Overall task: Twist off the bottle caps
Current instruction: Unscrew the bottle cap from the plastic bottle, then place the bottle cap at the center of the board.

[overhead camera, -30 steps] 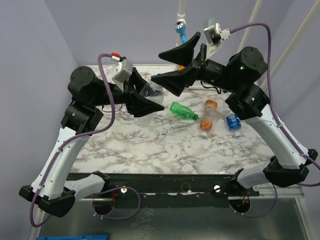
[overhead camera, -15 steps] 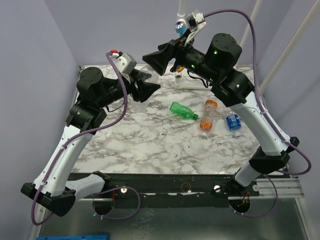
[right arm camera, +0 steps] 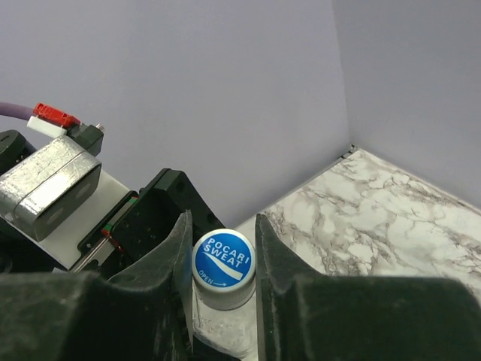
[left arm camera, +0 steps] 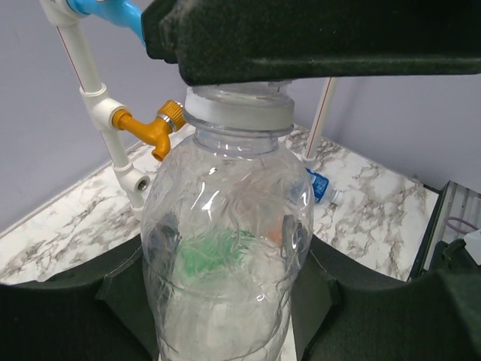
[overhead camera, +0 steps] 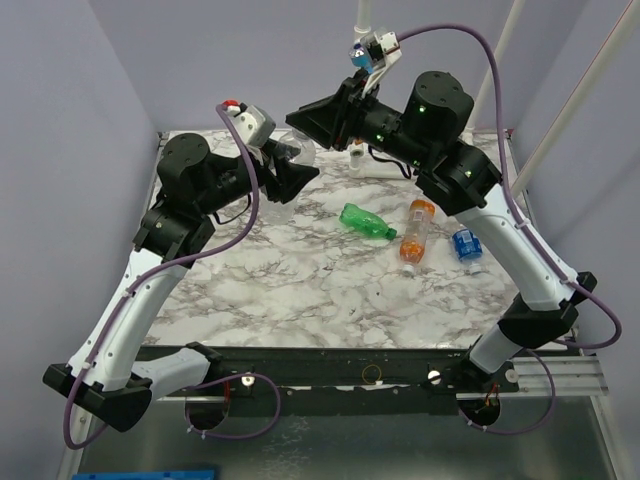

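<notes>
Next, my right gripper needs to draw back and down to release the cap, since the bare marble short of the green bottle lies below and back from my gripper.
My left gripper is shut on the body of the clear bottle and holds it upright above the back left of the table. The right gripper comes from above and is shut on that bottle's cap, blue on top with white lettering. In the left wrist view the right fingers hide the cap; only the neck ring shows. The green bottle, orange bottle and blue-label bottle lie on the marble table.
A white pipe frame with a blue fitting and an orange fitting stands at the table's back edge. Another white pipe slants up on the right. Purple walls close in the back and sides.
The left arm raised the clear bottle upright and moved it back. The right arm swung left over it, and its jaws went from wide open to shut on the cap.
</notes>
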